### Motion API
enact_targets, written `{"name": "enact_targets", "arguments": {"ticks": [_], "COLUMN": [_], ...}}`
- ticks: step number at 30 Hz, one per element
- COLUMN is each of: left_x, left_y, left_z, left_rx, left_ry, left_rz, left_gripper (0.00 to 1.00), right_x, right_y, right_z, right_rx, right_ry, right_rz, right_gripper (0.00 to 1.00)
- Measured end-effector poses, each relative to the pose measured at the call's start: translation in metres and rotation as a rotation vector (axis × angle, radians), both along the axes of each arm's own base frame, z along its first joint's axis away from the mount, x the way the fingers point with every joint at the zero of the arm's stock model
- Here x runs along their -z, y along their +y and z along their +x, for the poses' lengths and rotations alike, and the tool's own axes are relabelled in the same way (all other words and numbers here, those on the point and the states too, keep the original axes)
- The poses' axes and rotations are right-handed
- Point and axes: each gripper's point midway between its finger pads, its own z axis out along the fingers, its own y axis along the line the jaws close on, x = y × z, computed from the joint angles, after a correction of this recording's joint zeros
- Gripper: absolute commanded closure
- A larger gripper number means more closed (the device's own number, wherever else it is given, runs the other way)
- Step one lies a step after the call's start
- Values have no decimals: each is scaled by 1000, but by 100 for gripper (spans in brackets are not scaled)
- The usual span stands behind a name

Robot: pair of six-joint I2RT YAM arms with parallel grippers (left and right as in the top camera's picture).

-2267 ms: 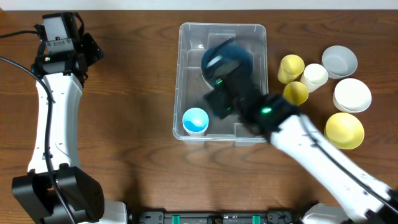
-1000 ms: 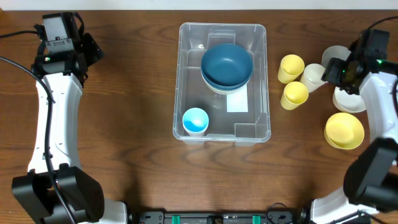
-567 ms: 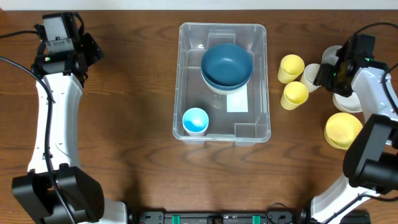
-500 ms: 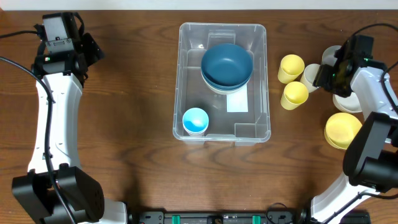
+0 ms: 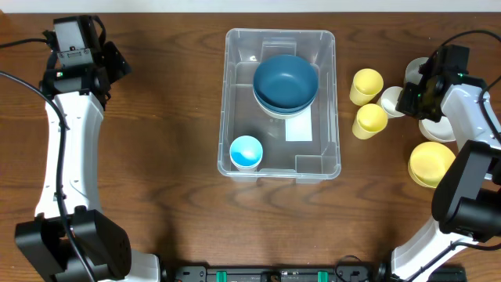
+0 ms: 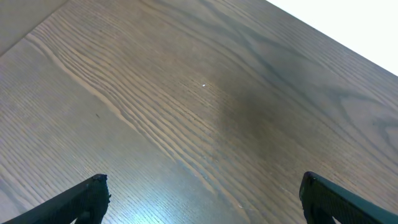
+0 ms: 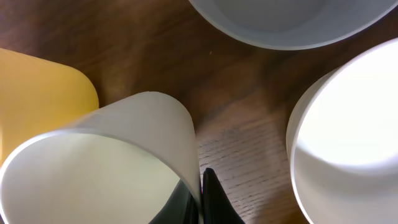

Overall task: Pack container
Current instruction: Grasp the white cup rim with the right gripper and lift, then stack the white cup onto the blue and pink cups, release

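My right gripper should next lift the white cup (image 5: 391, 97), carry it over, lower it inside the open light-blue cup (image 5: 246, 150), which lies left in the overhead view, and let go.
The clear container (image 5: 227, 102) sits mid-table and holds stacked dark blue bowls (image 5: 286, 82) and a small light-blue cup (image 5: 246, 150). To its right, my right gripper (image 5: 409, 98) is shut on the rim of a white cup (image 5: 391, 97). In the right wrist view the cup's wall (image 7: 112, 155) is pinched between the two black fingers of the gripper (image 7: 200, 196), one finger inside and one outside. My left gripper (image 5: 117, 63) is at the far left, away from everything. Its fingers stand wide open over bare wood in the left wrist view (image 6: 205, 202).
Two yellow cups (image 5: 365, 84) (image 5: 369, 119) stand left of the white cup. A grey bowl (image 5: 419, 70), a white bowl (image 5: 440, 129) and a yellow bowl (image 5: 433, 163) lie around the right gripper. The white bowl (image 7: 348, 137) is close beside the held cup.
My right gripper has closed its jaws on the white cup's wall. The left arm has not moved.
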Motion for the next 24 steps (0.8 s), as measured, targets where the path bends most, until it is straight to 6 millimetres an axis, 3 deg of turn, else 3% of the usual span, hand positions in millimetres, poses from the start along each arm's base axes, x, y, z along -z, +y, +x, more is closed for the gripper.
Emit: {"name": "enact_targets", "arguments": {"ticks": [4,7,11,16,19,24], "left_x": [0,0,0,0,0,0], "left_y": [0,0,0,0,0,0], "left_z": [0,0,0,0,0,0], "left_rx": [0,0,0,0,0,0], "left_ry": [0,0,0,0,0,0], "left_rz": [0,0,0,0,0,0], "left_gripper": [2,2,2,2,2,2], "right_x": [-2,-15,-66,-153,-193,-234], "right_y": [-1,-9,-18,-13,14,100], "right_z": [-10,-16,-20,-35,-42,-48], "right_rx": [7,24,52,65,8,-228], "right_ry": [32,33,-65,-266,-383,-526], "right_rz": [-13,-64,-143,-196,-176,-87], "right_gripper": [99,99,99,99,99,99]}}
